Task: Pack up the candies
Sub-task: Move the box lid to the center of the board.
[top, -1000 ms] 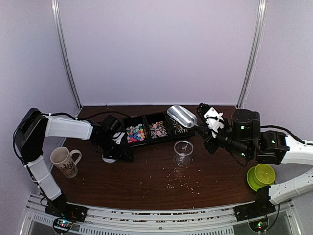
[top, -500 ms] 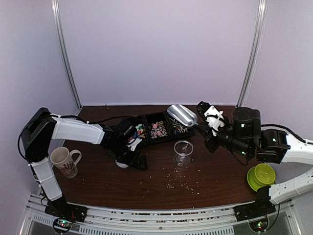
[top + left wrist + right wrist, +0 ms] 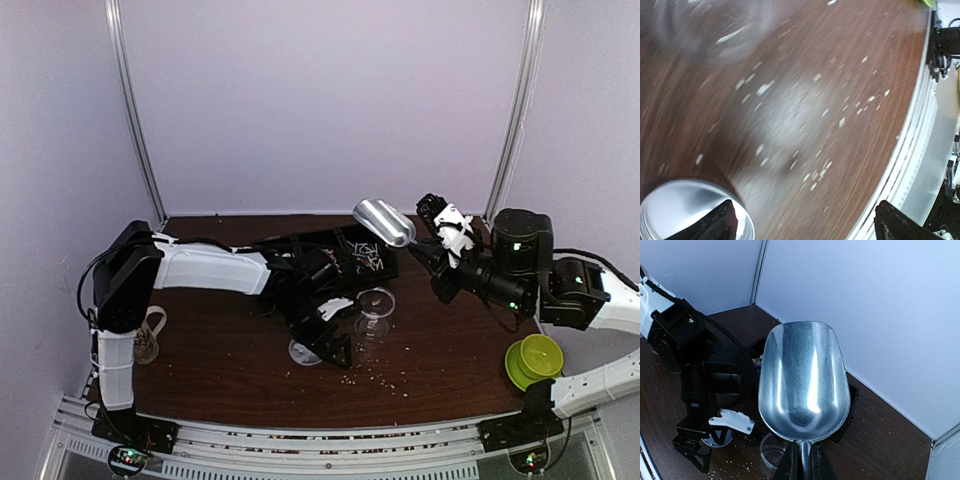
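Note:
The scoop (image 3: 384, 222) hangs over the tray's other end, so I will move my left gripper outward and to the left in the top view, onto the tray's far corner (image 3: 259, 242).
Only a few coloured candies (image 3: 758, 361) peek out in the black tray (image 3: 372, 262), behind the scoop; my left arm covers the rest. My left gripper (image 3: 326, 345) hangs open low over the table, empty, just left of the clear plastic cup (image 3: 375, 306). In the left wrist view the left gripper (image 3: 807, 226) has one fingertip over a round silver lid (image 3: 682, 210). My right gripper (image 3: 428, 242) is shut on the handle of a metal scoop (image 3: 384, 222), held empty above the tray's right end. The right wrist view shows the scoop (image 3: 804, 377) bowl bare, above the right gripper (image 3: 807, 467).
Pale crumbs (image 3: 372, 374) are scattered in front of the cup. A green bowl-like thing (image 3: 535, 360) sits at the right edge. A mug (image 3: 150, 338) stands at the left, partly behind my left arm. The table's front rail (image 3: 912, 150) runs close to the left gripper.
My left arm has swung from the tray's left end to the right and forward, stopping beside the cup over the lid. The right gripper with the scoop shifted slightly right and up.

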{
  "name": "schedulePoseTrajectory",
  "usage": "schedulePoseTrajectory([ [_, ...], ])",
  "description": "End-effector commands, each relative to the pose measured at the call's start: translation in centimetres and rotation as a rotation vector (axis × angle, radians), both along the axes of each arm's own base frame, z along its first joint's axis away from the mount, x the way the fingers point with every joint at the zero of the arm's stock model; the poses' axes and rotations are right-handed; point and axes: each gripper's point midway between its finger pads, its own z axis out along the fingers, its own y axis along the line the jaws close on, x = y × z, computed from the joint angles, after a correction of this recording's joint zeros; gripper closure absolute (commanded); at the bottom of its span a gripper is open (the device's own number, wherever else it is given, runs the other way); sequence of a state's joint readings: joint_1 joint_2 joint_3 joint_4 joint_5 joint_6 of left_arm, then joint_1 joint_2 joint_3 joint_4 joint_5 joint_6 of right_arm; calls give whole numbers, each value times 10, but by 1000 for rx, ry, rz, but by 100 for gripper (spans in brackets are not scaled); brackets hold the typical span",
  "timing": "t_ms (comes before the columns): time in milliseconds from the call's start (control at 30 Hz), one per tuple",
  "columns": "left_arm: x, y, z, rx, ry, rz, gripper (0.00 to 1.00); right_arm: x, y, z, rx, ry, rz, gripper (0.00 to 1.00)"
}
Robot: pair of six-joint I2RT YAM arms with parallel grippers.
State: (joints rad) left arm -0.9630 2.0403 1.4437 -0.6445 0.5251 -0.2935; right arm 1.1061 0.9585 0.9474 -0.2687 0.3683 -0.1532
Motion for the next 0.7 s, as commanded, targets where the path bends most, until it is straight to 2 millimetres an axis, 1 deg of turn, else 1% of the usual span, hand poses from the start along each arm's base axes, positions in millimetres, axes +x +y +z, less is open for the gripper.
schedulePoseTrajectory([
  [0, -15, -30, 3, -41, 38, -113, 2, 1, -15, 23, 53, -30, -44, 100],
  [67, -11, -39, 8, -55, 28, -118, 2, 1, -17, 24, 53, -31, -50, 100],
  [167, -3, -47, 28, -88, -25, -122, 2, 2, -20, 25, 51, -29, -64, 100],
  [300, 6, -42, 63, -121, -107, -123, 2, 4, -24, 26, 48, -28, -86, 100],
  [400, 13, -29, 88, -133, -150, -110, 2, 4, -23, 27, 53, -29, -81, 100],
  [500, 27, -13, 115, -157, -204, -70, 2, 5, -22, 28, 55, -31, -83, 100],
  [600, 60, 9, 143, -163, -285, 12, 2, 8, -22, 30, 52, -32, -94, 100],
  [667, 91, 30, 161, -159, -342, 95, 2, 10, -22, 30, 51, -33, -100, 100],
])
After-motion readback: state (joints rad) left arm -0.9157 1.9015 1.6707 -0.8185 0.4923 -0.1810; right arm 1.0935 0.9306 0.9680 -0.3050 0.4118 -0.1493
